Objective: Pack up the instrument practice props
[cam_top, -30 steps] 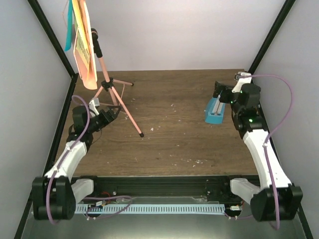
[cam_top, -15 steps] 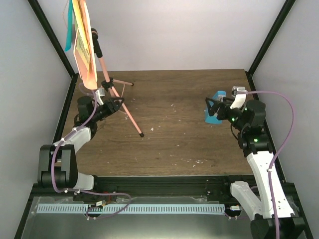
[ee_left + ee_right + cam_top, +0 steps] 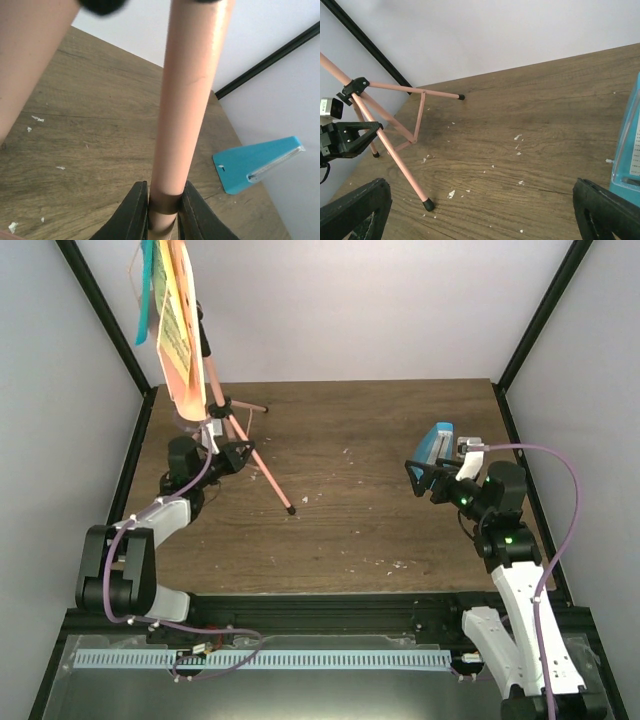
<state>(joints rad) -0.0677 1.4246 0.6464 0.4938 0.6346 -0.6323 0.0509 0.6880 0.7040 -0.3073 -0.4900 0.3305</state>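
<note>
My left gripper will next move the stand's front leg toward the metronome and release it, as the table's open middle is to its right in the top view.
The salmon-pink music stand stands at the table's far left, with yellow music sheets and something teal on its desk. My left gripper is shut on the stand's front leg just below the tripod hub. In the left wrist view the black jaws pinch the pink tube. The blue metronome stands at the right, also visible in the left wrist view. My right gripper is wide open just in front of it. In the right wrist view the metronome sits at the right edge, above the right finger, with nothing between the jaws.
The brown wooden table carries small white crumbs. Grey walls and black frame posts close in the left, right and back. A black rail with a pale cable strip runs along the near edge.
My left gripper has reached in and shut on the stand's leg, and the stand has shifted slightly right. The right arm has pulled back from the metronome and turned towards the left.
</note>
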